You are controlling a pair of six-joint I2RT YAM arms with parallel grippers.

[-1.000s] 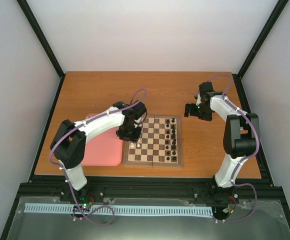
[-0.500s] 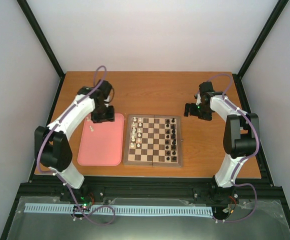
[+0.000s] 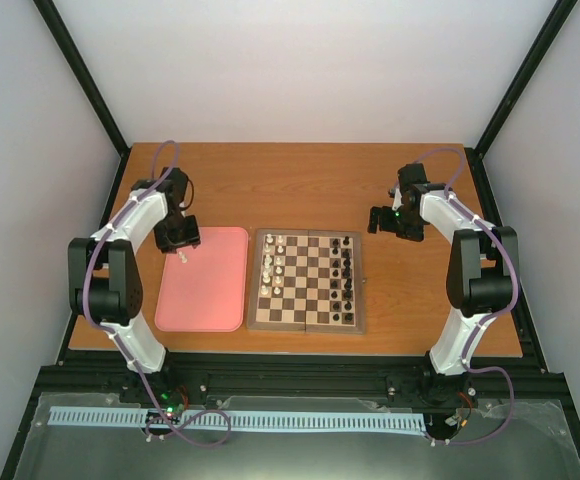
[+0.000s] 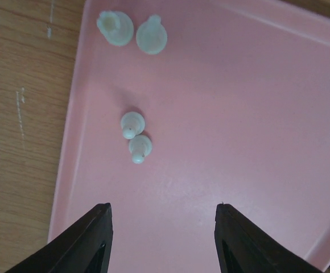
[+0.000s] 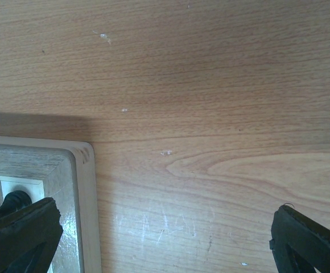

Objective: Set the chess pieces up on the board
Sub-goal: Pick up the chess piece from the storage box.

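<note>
Next, my left gripper lowers outward and closes on the farther cream piece [image 4: 132,124] of the nearer pair, which stands below and outward of its empty fingers.
The board [image 3: 308,327] lies mid-table. Cream chess pieces [image 3: 273,264] stand along its left side and black pieces [image 3: 348,275] along its right. In the left wrist view, several more cream chess pieces rest on the pink tray [image 4: 239,114]. Two [image 4: 152,38] are near its far-left corner and two [image 4: 140,148] are closer to me. My left gripper [image 4: 164,219] hangs open above the tray's left part, just short of the nearer pair, with nothing between its fingers. My right gripper [image 5: 165,239] is open over bare table beside the board's corner [image 5: 77,170].
The pink tray [image 3: 205,290] lies left of the board. The left arm reaches over the tray's far-left corner [image 3: 177,235]. The right gripper [image 3: 382,222] hovers just beyond the board's far-right corner. Black frame posts and white walls ring the wooden table [image 3: 300,185].
My left arm has swung left from the board's left side, across the tray's far edge, to the tray's far-left corner. The right arm has not moved.
</note>
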